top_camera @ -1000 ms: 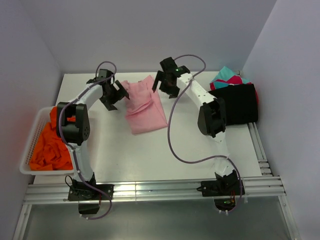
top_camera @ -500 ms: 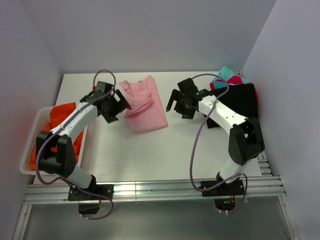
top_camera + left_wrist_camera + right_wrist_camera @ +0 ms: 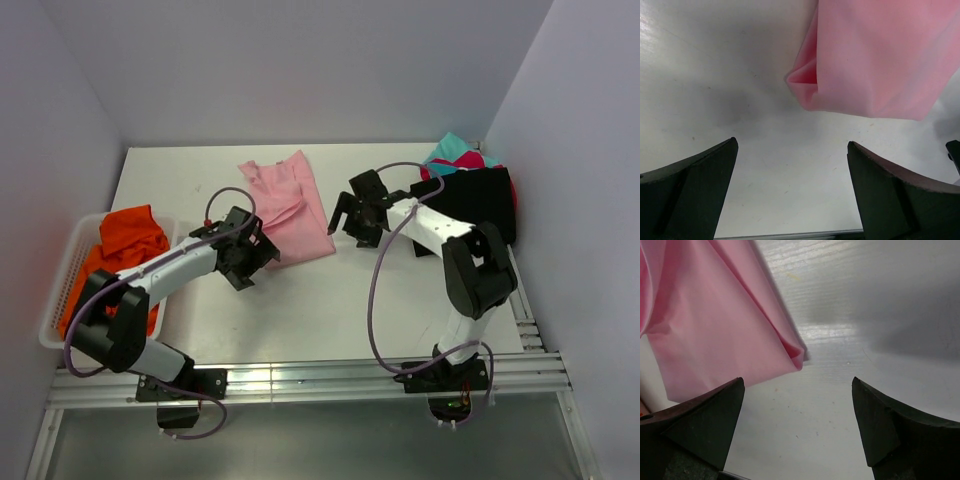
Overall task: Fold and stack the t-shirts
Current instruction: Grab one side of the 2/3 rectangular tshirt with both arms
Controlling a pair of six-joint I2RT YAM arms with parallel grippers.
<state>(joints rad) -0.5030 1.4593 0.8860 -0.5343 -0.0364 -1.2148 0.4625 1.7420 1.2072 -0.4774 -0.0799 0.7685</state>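
Next, my left gripper moves outward and down onto the shirt's near basket-side corner, which lies below and outward of it. Its fingers stand off the cloth.
A light pink t-shirt, folded lengthwise, lies on the white table at the back middle. My left gripper is open and empty just off the shirt's near left corner. My right gripper is open and empty just off the shirt's near right corner. Orange shirts lie in the white basket on the left. A black shirt lies over magenta and teal shirts at the back right.
Walls close in the table at the back and both sides. Metal rails run along the near edge by the arm bases. The right arm's cable loops over the table middle.
The left gripper has moved nearer and rightward, from the shirt's left side to its near left corner. The right gripper has moved nearer and rightward to the near right corner. Both stay open.
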